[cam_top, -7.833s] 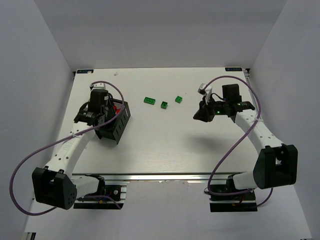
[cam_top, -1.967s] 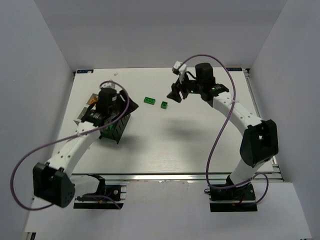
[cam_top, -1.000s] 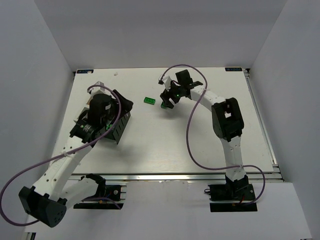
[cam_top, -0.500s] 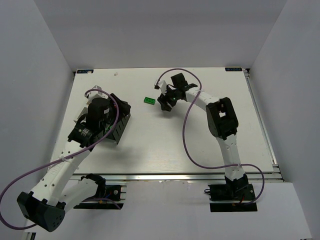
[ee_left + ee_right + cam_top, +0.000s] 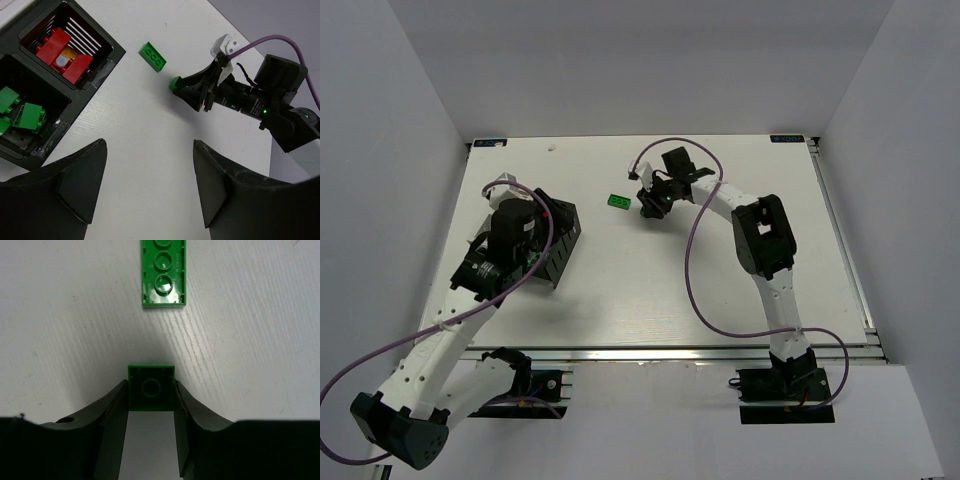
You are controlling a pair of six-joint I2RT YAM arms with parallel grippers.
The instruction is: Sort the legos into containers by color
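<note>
Green legos already sit in one black section (image 5: 534,260), so my right gripper will lift next, then go to the left in the top view over that section.
A small green square lego (image 5: 151,388) lies on the white table with my right gripper (image 5: 151,392) shut on it, one finger pressed against each side. A flat green lego (image 5: 164,272) lies just beyond it, also seen from above (image 5: 618,201). My left gripper (image 5: 149,145) hangs open and empty above bare table beside the black slotted container (image 5: 116,50). One compartment of it holds red legos (image 5: 60,47) and the adjoining one holds green legos (image 5: 22,114). In the top view the left gripper (image 5: 525,235) overlaps the container (image 5: 560,245), and the right gripper (image 5: 648,203) is at the table's middle back.
The right arm (image 5: 760,230) stretches from its base across the table's right half, with its purple cable looping above it. White walls enclose the table on three sides. Any containers other than the black one are hidden under the left arm.
The right gripper's fingers have closed onto the small green lego. The left arm has pulled back a little toward the near left, its gripper now open wider.
</note>
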